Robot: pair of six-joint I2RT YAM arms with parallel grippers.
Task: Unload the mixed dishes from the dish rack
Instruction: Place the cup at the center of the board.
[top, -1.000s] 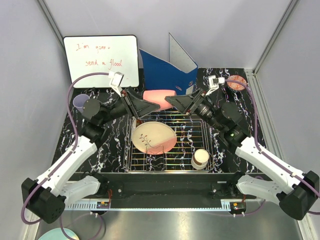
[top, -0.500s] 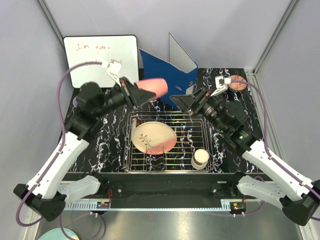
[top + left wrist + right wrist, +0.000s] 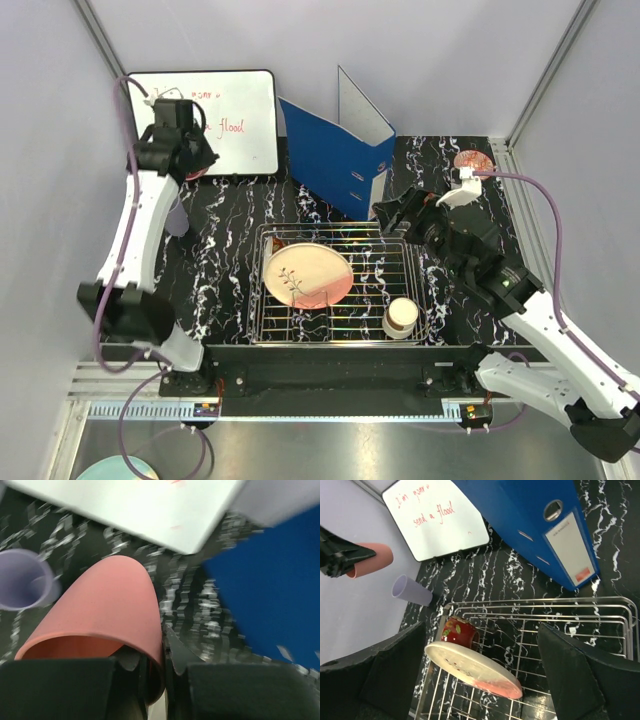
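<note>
My left gripper shifts to the left in the top view next, before it lowers the pink cup into the lavender cup (image 3: 176, 217), whose opening faces up.
My left gripper (image 3: 186, 152) is raised at the far left in front of the whiteboard, shut on the rim of the pink cup (image 3: 110, 605), one finger inside and one outside. The cup also shows in the right wrist view (image 3: 370, 560). The lavender cup (image 3: 176, 217) stands on the table below it. The dish rack (image 3: 262, 300) holds the cream-and-pink plate (image 3: 308, 275), a red-patterned bowl (image 3: 459, 631) at its back left and the cream-brown cup (image 3: 400, 317) at its front right. My right gripper (image 3: 393, 212) is open and empty above the rack's back right corner.
A blue ring binder (image 3: 335, 160) stands behind the rack, with a whiteboard (image 3: 235, 120) to its left. Another red-patterned bowl (image 3: 472, 160) sits at the table's far right corner. Grey walls close in both sides.
My left arm has swung the pink cup from the rack's back edge down and to the far left, by the whiteboard. My right gripper has drawn back a little to the right.
</note>
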